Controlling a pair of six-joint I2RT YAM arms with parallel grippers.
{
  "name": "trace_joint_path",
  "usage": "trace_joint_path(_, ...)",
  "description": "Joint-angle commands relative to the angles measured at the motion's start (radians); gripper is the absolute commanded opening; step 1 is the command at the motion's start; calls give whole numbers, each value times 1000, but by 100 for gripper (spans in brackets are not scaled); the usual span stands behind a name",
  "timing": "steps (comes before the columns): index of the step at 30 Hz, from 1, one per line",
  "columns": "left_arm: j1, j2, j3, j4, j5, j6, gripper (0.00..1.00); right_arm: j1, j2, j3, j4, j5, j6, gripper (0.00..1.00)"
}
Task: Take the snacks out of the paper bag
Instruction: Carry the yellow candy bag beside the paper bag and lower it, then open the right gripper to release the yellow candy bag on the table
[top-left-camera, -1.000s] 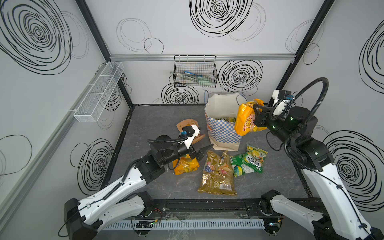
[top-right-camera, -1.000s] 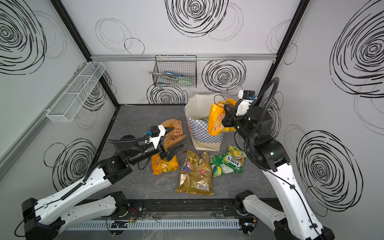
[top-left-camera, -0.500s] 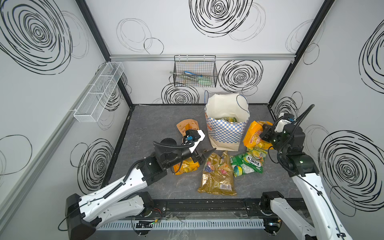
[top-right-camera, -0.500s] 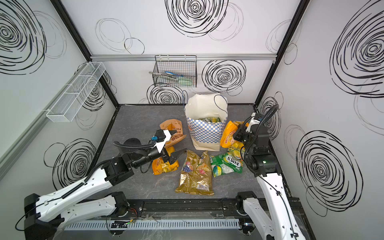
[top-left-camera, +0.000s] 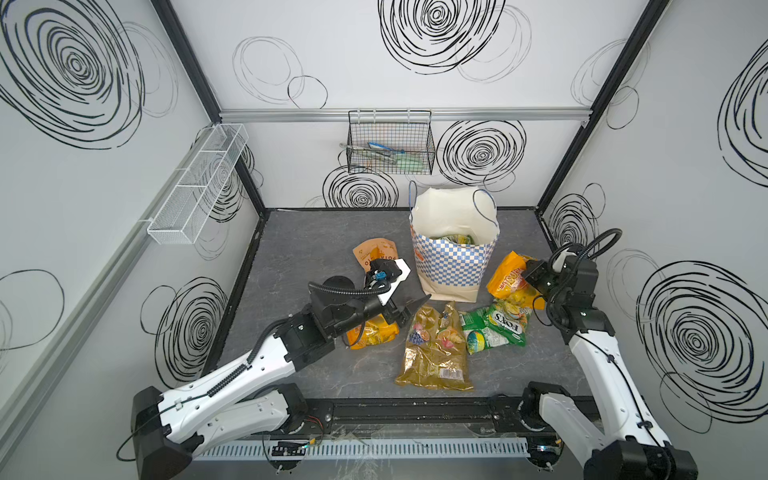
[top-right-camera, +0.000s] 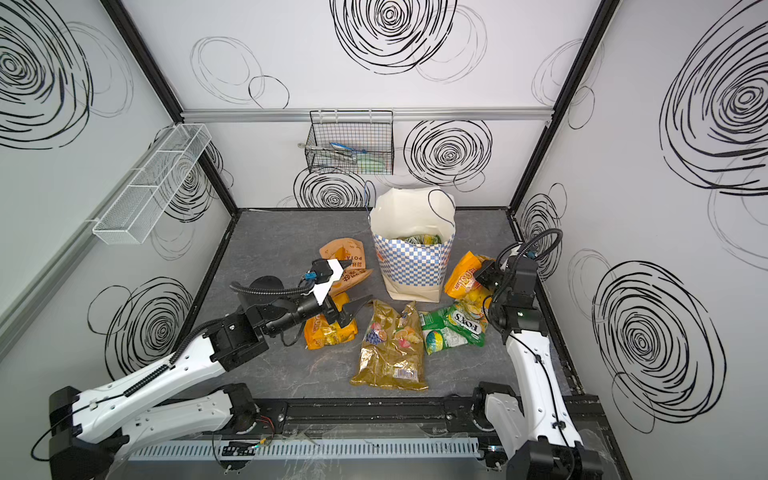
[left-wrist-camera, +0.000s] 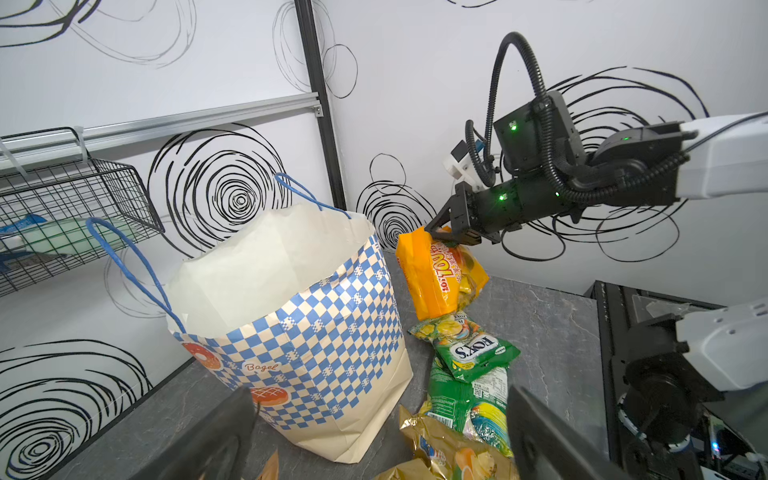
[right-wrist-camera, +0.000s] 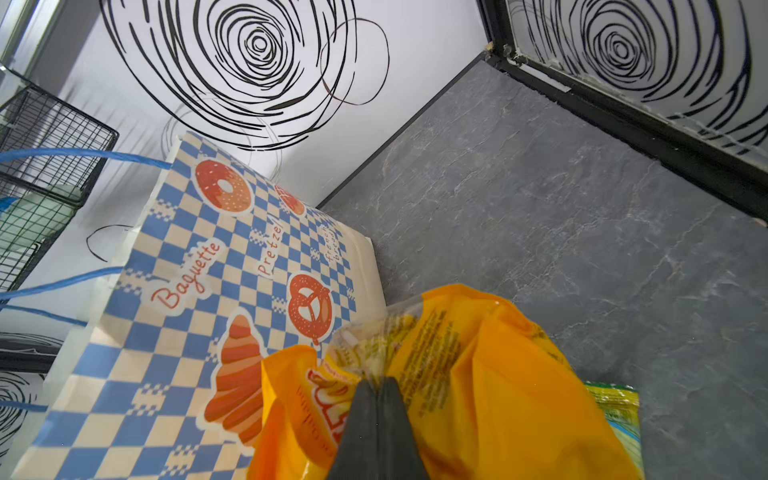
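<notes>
I will next move my right gripper down and outward and release the packet on the bare tabletop (top-left-camera: 502, 253) (right-wrist-camera: 409, 270) beside the bag, clear of the Fox's bags.
The paper bag (top-left-camera: 453, 266) (top-right-camera: 411, 266) (left-wrist-camera: 291, 332) (right-wrist-camera: 187, 299) stands upright at mid-table, with green packets (top-left-camera: 455, 239) (top-right-camera: 420, 240) showing inside. My right gripper (top-left-camera: 528, 272) (top-right-camera: 482, 277) (left-wrist-camera: 432, 233) (right-wrist-camera: 376, 382) is shut on the top of an orange-yellow snack packet (top-left-camera: 509, 280) (top-right-camera: 462, 277) (left-wrist-camera: 432, 278) (right-wrist-camera: 507, 374). The packet hangs just right of the bag, and its lower end reaches the green Fox's bags (top-left-camera: 498, 328) (top-right-camera: 457, 328) (left-wrist-camera: 473, 357). My left gripper (top-left-camera: 415, 309) (top-right-camera: 358, 311) (left-wrist-camera: 378, 440) hovers open and empty near the bag's front corner, above the gold packet (top-left-camera: 436, 353) (top-right-camera: 392, 353).
Another orange-yellow packet (top-left-camera: 374, 334) (top-right-camera: 330, 332) lies under my left wrist, and a tan-orange potato bag (top-left-camera: 376, 253) (top-right-camera: 345, 257) lies behind it. A black wire basket (top-left-camera: 390, 145) hangs on the back wall. A white mesh shelf (top-left-camera: 199, 183) sits on the left wall.
My right gripper has carried the orange-yellow packet from just right of the bag's mouth down to the bag's right side, close to the table. My left gripper has edged toward the bag.
</notes>
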Motion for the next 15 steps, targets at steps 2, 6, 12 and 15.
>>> trace_joint_path(2,-7,1,18,24,-6,15,96,-17,57,1,214,-16,49,0)
trace_joint_path(6,-6,2,19,22,-8,15,96,-37,152,10,271,-28,63,0)
trace_joint_path(12,-5,2,22,21,-13,12,96,-50,313,41,329,-59,90,0)
trace_joint_path(15,-5,1,22,19,-25,10,96,-51,407,92,308,-76,102,0)
